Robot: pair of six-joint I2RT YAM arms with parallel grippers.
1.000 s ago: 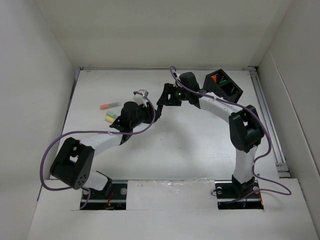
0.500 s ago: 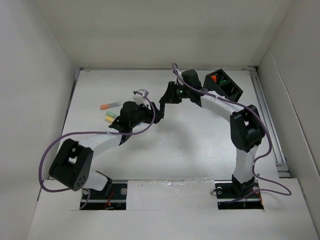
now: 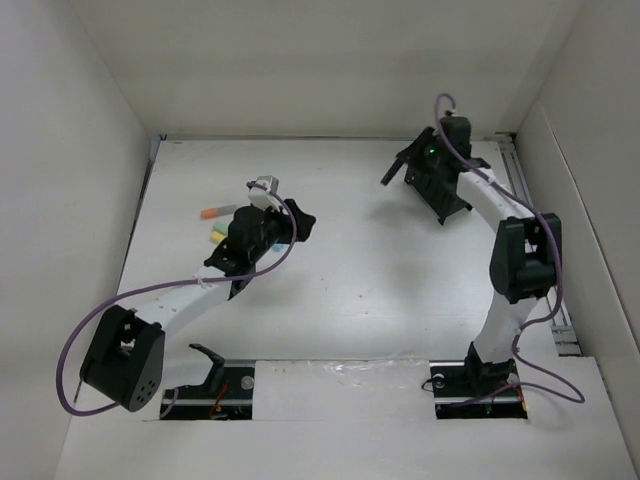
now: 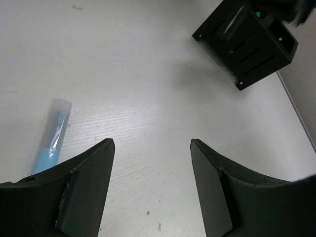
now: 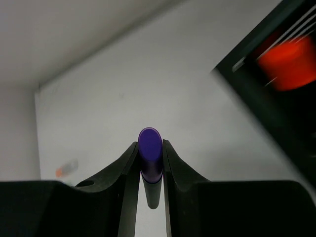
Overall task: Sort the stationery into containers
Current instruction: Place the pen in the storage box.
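Note:
The marker, still outside the box (image 5: 276,94), goes over the opening of the orange-capped item's compartment (image 5: 290,69) next and is then released. That compartment lies to my right gripper's right in the wrist view.
My right gripper (image 5: 150,148) is shut on a marker with a purple cap (image 5: 149,146) and a dark body, held upright between the fingers. In the top view it (image 3: 393,171) hangs at the back right, just left of the black slotted box (image 5: 276,94), which my arm mostly hides there. An orange-capped item (image 5: 286,61) lies inside the box. My left gripper (image 4: 152,145) is open over bare table, empty, with a light blue marker (image 4: 53,136) lying to its left and the box (image 4: 247,44) far ahead to the right.
An orange marker (image 3: 215,212) and a yellow-green pair (image 3: 218,233) lie at the left of the table, beside my left wrist (image 3: 255,230). White walls enclose the table on three sides.
The two grippers were together mid-table. The left one opened and drew back to the left. The right one shut on the purple marker and swung right towards the box.

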